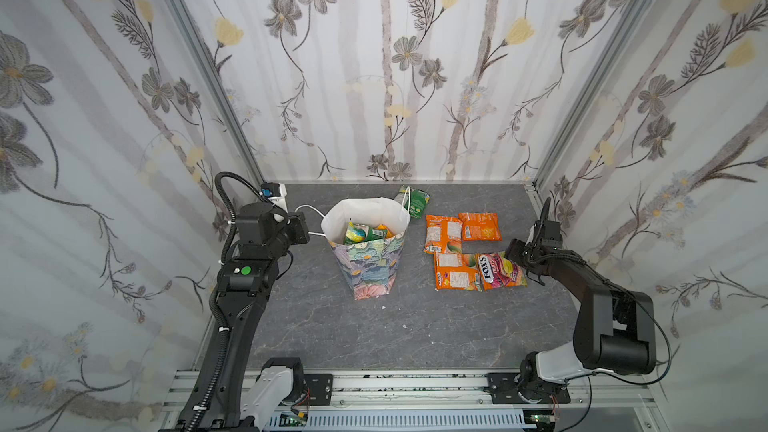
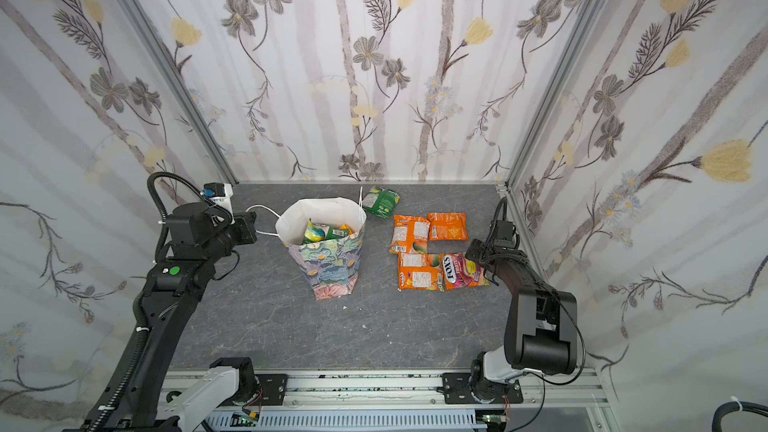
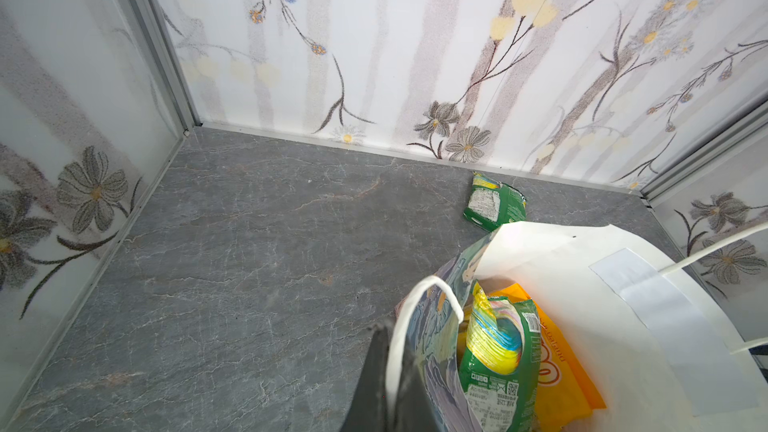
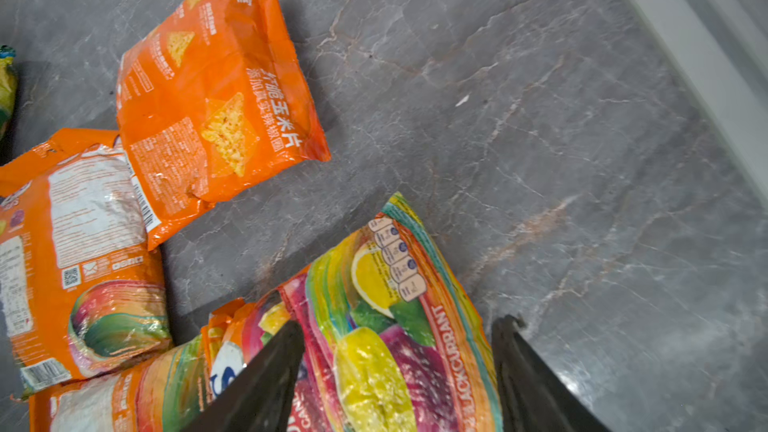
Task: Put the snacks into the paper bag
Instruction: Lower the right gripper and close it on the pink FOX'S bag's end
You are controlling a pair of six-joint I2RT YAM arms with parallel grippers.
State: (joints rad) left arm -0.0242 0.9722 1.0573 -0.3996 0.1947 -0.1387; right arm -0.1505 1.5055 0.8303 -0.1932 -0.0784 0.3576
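Note:
My right gripper should move down with its open fingers on both sides of the edge of the FOX'S packet's far corner (image 4: 400, 228), because that corner is below it and clear of the orange packets.
The floral paper bag (image 1: 370, 268) stands upright in the middle of the table, mouth open, with green and yellow snacks (image 1: 360, 233) inside. My left gripper (image 3: 390, 367) is shut on the bag's white cord handle (image 3: 415, 297) at its left rim. A green packet (image 1: 413, 200) lies behind the bag. To its right lie three orange packets (image 1: 442, 234) (image 1: 480, 226) (image 1: 456, 271) and a pink FOX'S packet (image 1: 500, 270). My right gripper (image 4: 401, 322) is open and low over the FOX'S packet (image 4: 399, 284), one finger above the packet and one just past its edge.
Floral panels wall in the grey marbled table (image 1: 332, 326) on three sides. A white piece with a blue part (image 1: 274, 193) sits on my left arm, and the back left corner is empty. An aluminium rail (image 1: 415, 384) with both arm bases runs along the front edge.

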